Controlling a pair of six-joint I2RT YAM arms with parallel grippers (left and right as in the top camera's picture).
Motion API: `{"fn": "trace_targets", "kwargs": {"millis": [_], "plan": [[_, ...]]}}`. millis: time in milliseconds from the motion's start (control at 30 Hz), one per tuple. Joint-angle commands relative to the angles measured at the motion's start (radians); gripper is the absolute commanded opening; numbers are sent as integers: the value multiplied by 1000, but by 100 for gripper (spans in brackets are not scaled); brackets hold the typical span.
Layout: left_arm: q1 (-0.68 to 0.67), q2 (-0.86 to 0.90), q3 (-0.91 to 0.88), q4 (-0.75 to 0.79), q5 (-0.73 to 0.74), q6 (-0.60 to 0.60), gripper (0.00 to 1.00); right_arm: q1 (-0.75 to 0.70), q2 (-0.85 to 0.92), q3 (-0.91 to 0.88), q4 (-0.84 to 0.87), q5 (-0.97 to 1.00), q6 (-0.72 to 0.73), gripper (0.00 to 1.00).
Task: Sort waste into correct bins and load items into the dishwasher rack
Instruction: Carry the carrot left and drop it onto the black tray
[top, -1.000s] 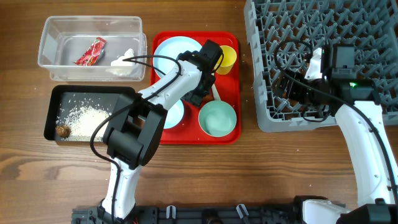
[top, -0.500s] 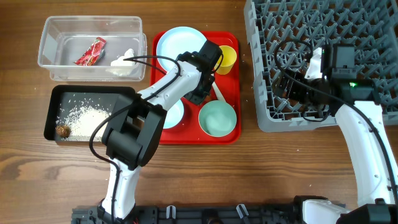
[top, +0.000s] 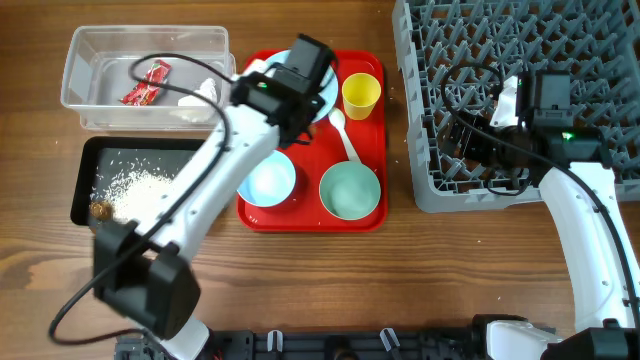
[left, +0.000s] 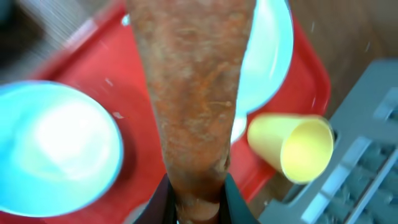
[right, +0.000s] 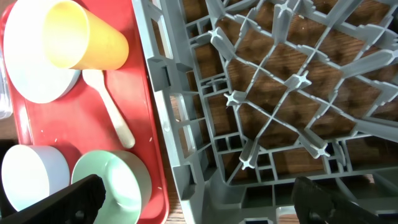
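Note:
The black tray of food scraps is down and to my left gripper's left in the overhead view. My left gripper will swing there next, over its far side, then lower and release.
My left gripper is shut on the thin end of the orange carrot, held above the red tray. In the overhead view it hangs over the light blue plate. Also on the tray are the yellow cup, the white spoon, the light blue bowl and the pale green bowl. The clear tub holds the red wrapper and the white tissue. Rice and a brown lump lie in the black tray. My right gripper stands open over the near left corner of the grey rack.
The rack's upright pegs rise right under my right gripper. Both bins sit left of the red tray, the tub behind the black tray. Bare wooden table runs along the front.
My left gripper has shut on the carrot and lifted it off the tray, swinging back and left over the plate. The right arm has not moved.

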Motion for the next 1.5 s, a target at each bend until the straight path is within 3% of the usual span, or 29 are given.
{"fn": "trace_targets", "kwargs": {"millis": [0,133,233,333,600,967,1067,1200,1333,1367,1467], "plan": [[131,-137,0,-134,-103,25,4,1,-12,2,2,13,-21,100],[364,-169,-3,-323,-101,21,4,1,-12,2,3,13,-21,100],[519,-168,-50,-321,-86,21,4,1,-12,2,9,13,-20,100],[645,-168,-175,-214,-61,21,4,1,-12,2,10,13,-20,100],[668,-166,-554,286,16,18,6,1,-12,2,5,13,-17,100],[666,-3,-591,451,57,9,8,1,-12,2,-2,13,-18,100],[666,13,-591,457,57,10,17,1,-12,2,-2,13,-17,100],[666,13,-591,457,58,10,37,1,-12,2,-6,13,-18,100],[667,-11,-588,458,57,32,41,1,-12,2,-6,13,-18,100],[667,-37,-578,457,58,77,42,1,-12,2,-6,13,-18,100],[666,-146,-517,389,61,255,57,1,-12,2,-6,13,-18,100]]}}
